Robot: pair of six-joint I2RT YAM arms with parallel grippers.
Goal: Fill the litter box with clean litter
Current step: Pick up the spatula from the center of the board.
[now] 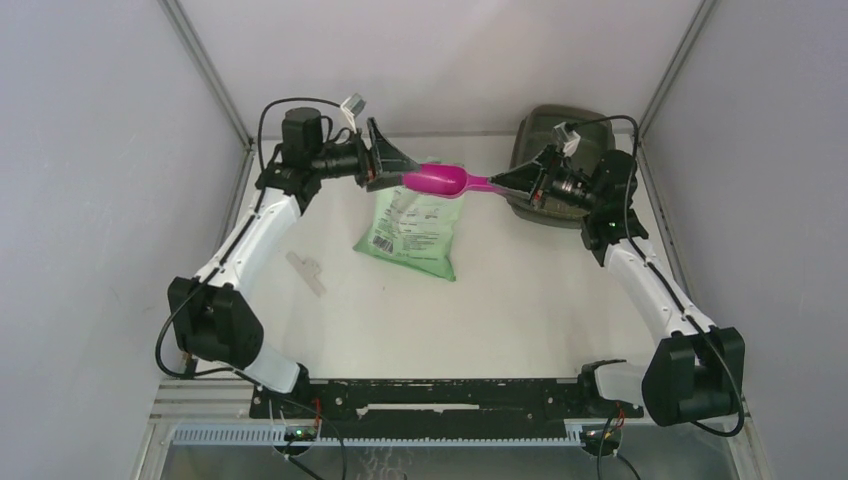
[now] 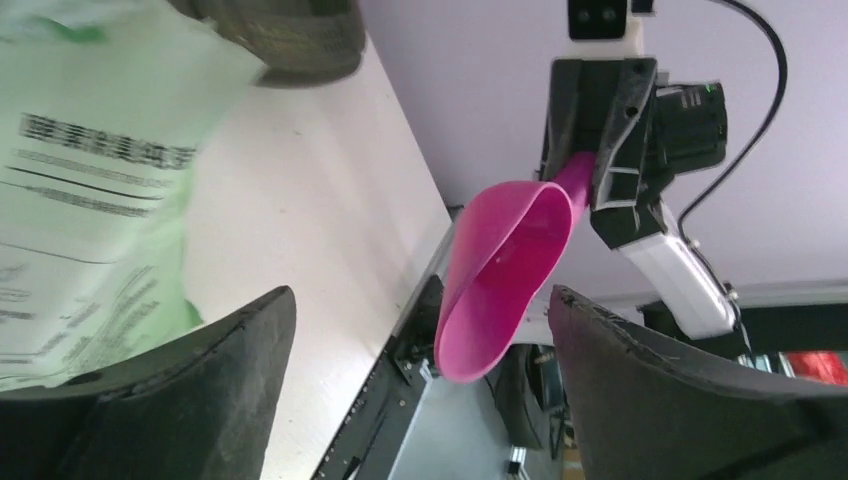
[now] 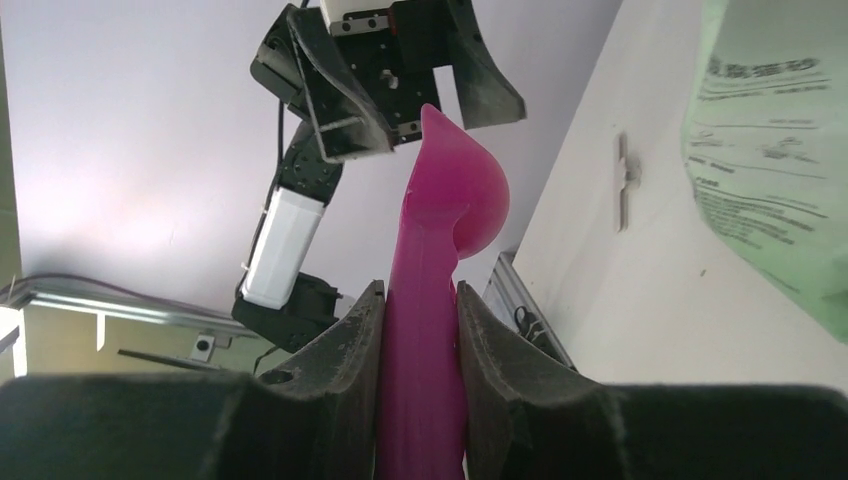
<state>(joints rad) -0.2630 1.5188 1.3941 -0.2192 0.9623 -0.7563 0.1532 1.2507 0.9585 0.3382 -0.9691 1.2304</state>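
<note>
My right gripper holds the scoop, so my left gripper is to move away from the scoop's bowl (image 2: 505, 270) next, then down onto the folded far edge of the bag.
My right gripper (image 1: 508, 183) is shut on the handle of a magenta scoop (image 1: 440, 181) and holds it level in the air above a light-green printed bag (image 1: 410, 225). In the right wrist view both fingers (image 3: 350, 350) press the handle (image 3: 420, 330). My left gripper (image 1: 392, 166) is open and faces the scoop's bowl (image 2: 505, 270), whose tip lies between the spread fingers (image 2: 200, 400) without touching. The bowl looks empty. The dark litter box (image 1: 550, 125) stands at the back right, partly hidden by my right arm. No loose litter shows.
A small white clip (image 1: 305, 271) lies on the table left of the bag; it also shows in the right wrist view (image 3: 622, 180). Grey walls close in the back and sides. The arm bases and a black rail (image 1: 440, 395) line the near edge.
</note>
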